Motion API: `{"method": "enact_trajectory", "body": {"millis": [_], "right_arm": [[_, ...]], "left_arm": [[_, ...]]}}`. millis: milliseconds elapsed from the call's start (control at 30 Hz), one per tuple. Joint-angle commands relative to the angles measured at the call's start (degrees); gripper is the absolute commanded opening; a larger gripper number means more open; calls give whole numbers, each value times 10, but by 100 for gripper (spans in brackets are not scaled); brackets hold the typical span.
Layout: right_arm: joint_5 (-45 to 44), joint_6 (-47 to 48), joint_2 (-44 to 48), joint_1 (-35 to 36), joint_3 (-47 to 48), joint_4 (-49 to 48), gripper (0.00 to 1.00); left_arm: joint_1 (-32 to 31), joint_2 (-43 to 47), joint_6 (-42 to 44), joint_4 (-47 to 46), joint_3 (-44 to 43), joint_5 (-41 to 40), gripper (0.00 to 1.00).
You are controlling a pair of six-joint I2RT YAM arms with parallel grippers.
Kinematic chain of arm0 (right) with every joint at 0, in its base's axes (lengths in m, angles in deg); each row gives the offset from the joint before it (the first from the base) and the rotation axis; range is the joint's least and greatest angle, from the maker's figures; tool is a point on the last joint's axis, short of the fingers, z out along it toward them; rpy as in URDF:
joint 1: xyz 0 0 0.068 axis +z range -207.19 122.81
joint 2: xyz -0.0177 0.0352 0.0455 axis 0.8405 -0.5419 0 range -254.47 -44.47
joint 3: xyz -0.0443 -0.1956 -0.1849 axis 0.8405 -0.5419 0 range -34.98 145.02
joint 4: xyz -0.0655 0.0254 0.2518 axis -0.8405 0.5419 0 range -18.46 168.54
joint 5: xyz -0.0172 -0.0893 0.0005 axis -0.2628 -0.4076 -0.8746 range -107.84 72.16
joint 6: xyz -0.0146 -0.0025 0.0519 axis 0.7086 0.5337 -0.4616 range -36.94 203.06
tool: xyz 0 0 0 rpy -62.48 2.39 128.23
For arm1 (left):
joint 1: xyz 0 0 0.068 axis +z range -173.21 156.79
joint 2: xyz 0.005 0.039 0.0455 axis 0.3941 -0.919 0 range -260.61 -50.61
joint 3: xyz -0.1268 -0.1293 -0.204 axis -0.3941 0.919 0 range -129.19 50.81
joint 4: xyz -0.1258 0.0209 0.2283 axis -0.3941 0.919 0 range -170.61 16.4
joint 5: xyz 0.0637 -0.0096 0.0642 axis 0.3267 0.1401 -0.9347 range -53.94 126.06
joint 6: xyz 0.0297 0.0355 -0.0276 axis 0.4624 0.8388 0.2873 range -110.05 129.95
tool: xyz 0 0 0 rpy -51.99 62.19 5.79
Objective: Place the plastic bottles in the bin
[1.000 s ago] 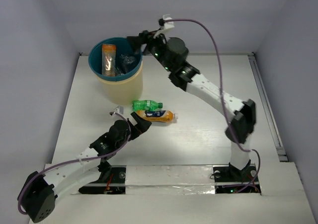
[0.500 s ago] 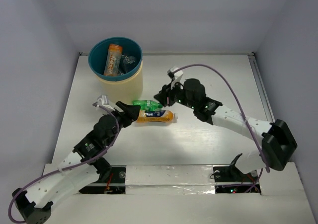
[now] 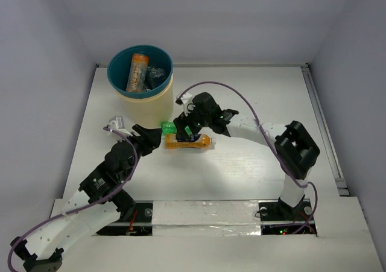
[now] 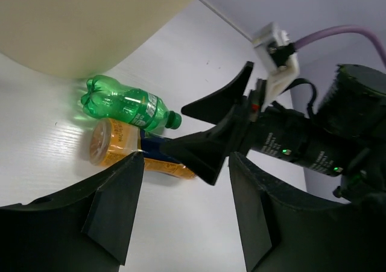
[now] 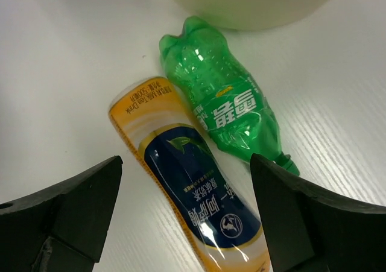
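Note:
My right gripper moves back and down next, open fingers around the orange bottle's dark label (image 3: 193, 139) (image 5: 198, 184), as the green bottle lies close along its far side.
The bin (image 3: 149, 107) stands at the back left and holds an orange bottle (image 3: 137, 72) and clear bottles (image 3: 155, 74). On the table beside it lie a green bottle (image 3: 168, 126) and an orange bottle with a dark label (image 3: 192, 142), side by side. My right gripper (image 3: 187, 131) is open and hovers just over both; in the right wrist view its jaws (image 5: 185, 181) straddle the orange bottle (image 5: 181, 175), with the green bottle (image 5: 223, 106) beside it. My left gripper (image 3: 153, 140) is open and empty, just left of the orange bottle's base (image 4: 111, 144), near the green bottle (image 4: 123, 106).
The bin's cream body (image 4: 78, 25) rises close behind the two bottles (image 5: 253, 0). The two grippers face each other closely; the right gripper's black fingers (image 4: 211, 142) are just beyond my left jaws, with bare table between the jaws. A white wall edge and rail run along the table's right side (image 3: 322, 127).
The right arm swung from above the bin down to the two bottles on the table. The left gripper drew back to the left from the orange bottle's base. The orange bottle in the bin tilted.

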Motion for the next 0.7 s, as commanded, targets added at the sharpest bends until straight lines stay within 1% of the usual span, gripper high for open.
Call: {"method": "enact_trajectory", "body": {"millis": [0,200,367,467,600,667], "right_arm": [[-11,35,-32,28,42,56,92],[-38,32,-71,57,66,70,87],[-68,24,-99,76,68,84,84],[-67,16,-105,89,65,83,87],[-67,9,-116,105,63,81,92],[-66,8,-116,118,60,83,93]], "left_arm": [[-1,13,20,16,-24,-13,55],[-1,29,39,32,-42,-18,56],[-1,51,41,47,-40,-26,56],[-1,63,42,55,-41,-33,57],[-1,73,51,72,-64,-43,57],[-1,78,56,78,-71,-48,58]]}}
